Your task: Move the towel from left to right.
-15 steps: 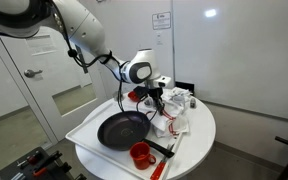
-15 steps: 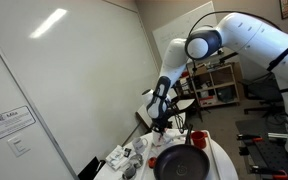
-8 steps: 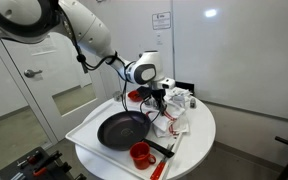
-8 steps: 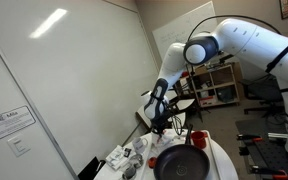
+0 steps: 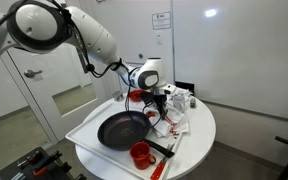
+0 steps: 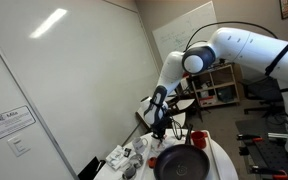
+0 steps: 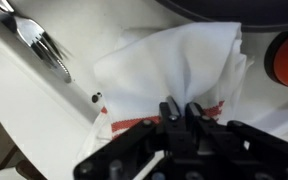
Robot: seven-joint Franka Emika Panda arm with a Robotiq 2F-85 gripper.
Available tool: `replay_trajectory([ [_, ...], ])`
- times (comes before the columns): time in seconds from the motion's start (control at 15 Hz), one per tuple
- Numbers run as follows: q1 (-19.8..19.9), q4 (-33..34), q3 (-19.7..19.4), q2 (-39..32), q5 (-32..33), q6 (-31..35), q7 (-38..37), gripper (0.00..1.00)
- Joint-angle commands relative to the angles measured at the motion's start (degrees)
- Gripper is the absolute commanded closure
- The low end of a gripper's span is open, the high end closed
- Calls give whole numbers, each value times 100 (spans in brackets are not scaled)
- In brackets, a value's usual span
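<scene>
The towel's draped lower part [image 5: 171,124] is already spread on the table, so my gripper will move slightly away from the frying pan [image 5: 121,130] and let go of the fold over that part.
The towel [image 7: 184,55] is a white cloth with thin red stripes. In the wrist view it bunches up into a peak between my fingers. My gripper [image 7: 181,108] is shut on a fold of it. In an exterior view the gripper [image 5: 157,102] holds the towel [image 5: 170,123] partly lifted beside the black frying pan [image 5: 121,130], with the lower part draped on the table. In the other exterior view the gripper [image 6: 160,124] is over the tray just behind the pan and the towel is visible below it.
The round white table [image 5: 199,140] holds the pan on a white board [image 5: 84,132], a red cup [image 5: 140,153] at the front and clutter [image 5: 179,98] behind the towel. A fork [image 7: 39,42] lies near the towel. A small round red item [image 7: 287,58] shows at the wrist view's right edge.
The arm's upper links have swung and the wrist has shifted slightly. The gripper stays shut on the towel at about the same place.
</scene>
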State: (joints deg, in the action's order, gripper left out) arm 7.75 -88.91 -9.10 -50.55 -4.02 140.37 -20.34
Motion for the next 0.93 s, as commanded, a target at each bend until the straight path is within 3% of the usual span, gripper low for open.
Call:
replay_trajectory([
  [0.0,147,523,58,-316,-161,-261,185,97],
  [0.4,214,770,43,-458,-151,-361,186,97],
  [0.47,202,798,24,-472,-137,-399,158,64],
  [0.6,210,828,37,-483,-143,-440,169,59],
  [0.87,166,724,38,-404,-126,-359,167,29],
])
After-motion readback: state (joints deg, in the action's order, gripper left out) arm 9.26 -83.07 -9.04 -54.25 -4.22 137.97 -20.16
